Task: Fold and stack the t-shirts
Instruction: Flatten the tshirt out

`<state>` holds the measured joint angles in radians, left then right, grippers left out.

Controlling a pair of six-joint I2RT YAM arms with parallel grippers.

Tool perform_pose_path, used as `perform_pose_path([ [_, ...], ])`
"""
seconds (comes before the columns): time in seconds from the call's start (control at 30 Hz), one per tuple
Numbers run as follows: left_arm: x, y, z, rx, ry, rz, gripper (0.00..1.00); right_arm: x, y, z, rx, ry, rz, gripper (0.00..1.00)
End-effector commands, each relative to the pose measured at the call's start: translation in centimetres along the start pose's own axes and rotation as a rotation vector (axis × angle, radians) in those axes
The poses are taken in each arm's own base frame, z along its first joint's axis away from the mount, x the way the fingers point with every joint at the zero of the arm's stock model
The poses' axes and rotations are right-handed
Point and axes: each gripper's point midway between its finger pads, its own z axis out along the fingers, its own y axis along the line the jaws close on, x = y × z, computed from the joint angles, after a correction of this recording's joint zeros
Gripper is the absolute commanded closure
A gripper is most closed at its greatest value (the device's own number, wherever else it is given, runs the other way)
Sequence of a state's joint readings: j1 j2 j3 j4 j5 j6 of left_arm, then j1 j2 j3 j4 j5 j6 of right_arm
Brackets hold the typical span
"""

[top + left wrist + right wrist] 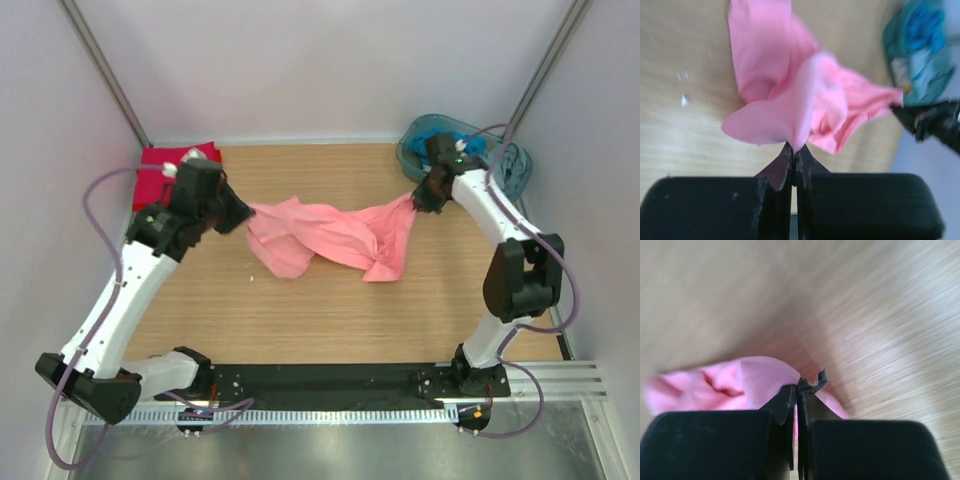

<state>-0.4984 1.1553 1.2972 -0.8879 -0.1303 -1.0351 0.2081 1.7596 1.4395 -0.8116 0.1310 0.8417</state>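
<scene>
My right gripper lifts away from my left gripper next, then lowers toward the table (438,218) beside the teal bin.
A salmon-pink t-shirt (330,236) hangs crumpled and stretched between both arms over the middle of the wooden table (300,310). My left gripper (243,214) is shut on its left end; in the left wrist view the pink cloth (790,100) fans out from the closed left gripper (794,150). My right gripper (420,198) is shut on the shirt's right end, and the right wrist view shows a hemmed fold of the pink shirt (765,377) pinched at the right gripper (799,386). A bright red t-shirt (165,170) lies folded at the back left corner, partly behind my left arm.
A teal bin (440,140) with blue cloth stands at the back right corner, seen blurred as the bin (920,45) in the left wrist view. Grey-blue fabric (515,165) lies inside it too. White walls enclose the table on three sides.
</scene>
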Motion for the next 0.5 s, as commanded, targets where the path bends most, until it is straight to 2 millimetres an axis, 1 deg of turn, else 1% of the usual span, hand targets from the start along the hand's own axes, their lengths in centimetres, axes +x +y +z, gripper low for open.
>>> perform_pose_path([
  [0.0,-6.9,-0.7,-4.3,-0.025,-0.152,0.037,1.00,-8.4,-1.4,-10.4,-0.027,-0.274,0.040,0.99],
  [0.03,-7.9,-0.3,-4.9,-0.048,-0.167,0.028,1.00,-9.4,-1.6,-12.1,-0.048,-0.302,0.056,0.99],
  [0.07,-8.8,-0.5,-5.7,-0.042,-0.187,0.036,1.00,-9.4,-1.9,-13.1,-0.050,-0.301,0.059,0.99],
  [0.1,-9.9,-1.3,-7.1,-0.015,-0.215,0.033,1.00,-9.8,-1.9,-14.2,-0.065,-0.317,0.062,0.99],
  [0.13,-10.4,-1.0,-7.6,-0.026,-0.222,0.026,1.00,-9.7,-2.2,-14.8,-0.067,-0.316,0.062,0.99],
  [0.17,-10.6,-0.9,-8.0,-0.024,-0.229,0.032,1.00,-9.4,-2.7,-15.8,-0.072,-0.319,0.061,0.99],
  [0.2,-10.6,-0.8,-8.4,-0.021,-0.230,0.032,1.00,-8.9,-3.2,-15.9,-0.063,-0.312,0.054,0.99],
  [0.23,-10.2,-0.4,-8.7,-0.026,-0.218,0.033,1.00,-8.5,-3.7,-16.2,-0.053,-0.307,0.036,0.99],
  [0.27,-9.9,0.0,-8.8,-0.032,-0.211,0.039,1.00,-7.8,-4.9,-16.6,-0.024,-0.302,0.028,0.99],
  [0.3,-9.0,1.0,-8.2,-0.061,-0.183,0.046,1.00,-7.1,-6.1,-16.2,0.016,-0.283,0.023,0.99],
  [0.33,-8.4,2.0,-8.2,-0.091,-0.167,0.047,1.00,-6.7,-6.9,-16.1,0.039,-0.274,0.020,0.99],
  [0.37,-7.8,2.9,-8.6,-0.103,-0.163,0.047,1.00,-6.1,-7.8,-16.0,0.065,-0.256,0.010,0.99],
  [0.4,-7.3,3.5,-8.6,-0.114,-0.155,0.049,1.00,-5.9,-8.7,-16.1,0.084,-0.260,0.010,0.99],
  [0.43,-6.5,4.5,-8.4,-0.140,-0.138,0.050,1.00,-5.9,-9.0,-16.3,0.091,-0.266,0.004,0.99],
  [0.47,-6.3,4.9,-9.3,-0.130,-0.154,0.048,1.00,-6.2,-9.2,-16.7,0.094,-0.278,0.001,0.99],
])
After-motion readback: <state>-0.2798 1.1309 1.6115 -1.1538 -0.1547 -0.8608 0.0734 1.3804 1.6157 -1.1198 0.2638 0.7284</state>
